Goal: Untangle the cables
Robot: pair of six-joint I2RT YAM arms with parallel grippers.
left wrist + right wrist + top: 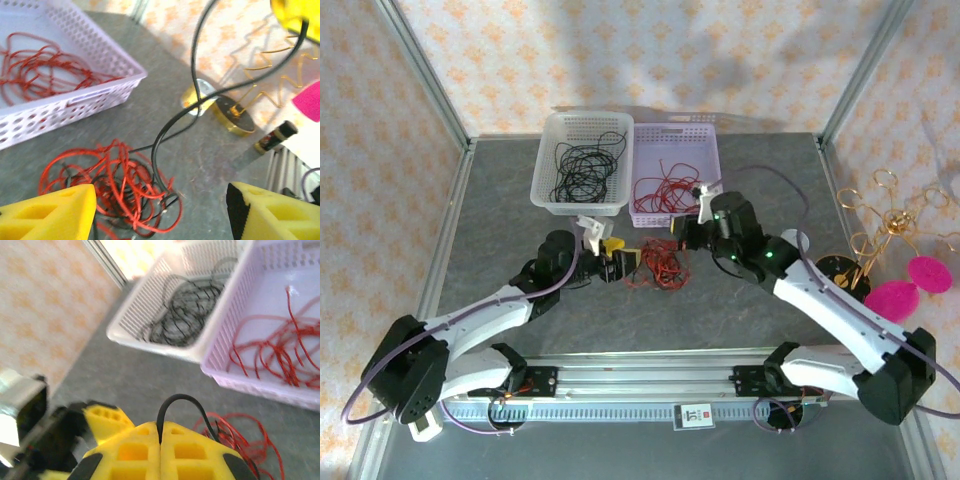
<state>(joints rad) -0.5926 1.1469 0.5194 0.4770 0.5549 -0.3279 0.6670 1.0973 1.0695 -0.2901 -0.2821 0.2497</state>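
The black cable runs down into the tangle, so next my right gripper needs to draw it up and outward toward the near side of the lilac basket (260, 385) before release.
The cables lie as a red and black tangle (660, 265) on the grey table between the two grippers. In the left wrist view the bundle (115, 185) sits between my left gripper's (160, 215) wide-apart yellow fingers (50, 215), nearer the left one. One black cable (195, 75) rises out of the tangle up to the right gripper. My right gripper (160, 440) is shut on that black cable (182, 400), which arches out from between its fingers down to the bundle (245, 435). From above, the left gripper (623, 255) is just left of the tangle and the right gripper (677, 238) just above it.
At the back a white basket (544, 160) holds black cables and a lilac basket (715, 170) holds red ones. A gold wire ornament (890, 215) with pink discs (892, 298) stands at the right on a round base (232, 112).
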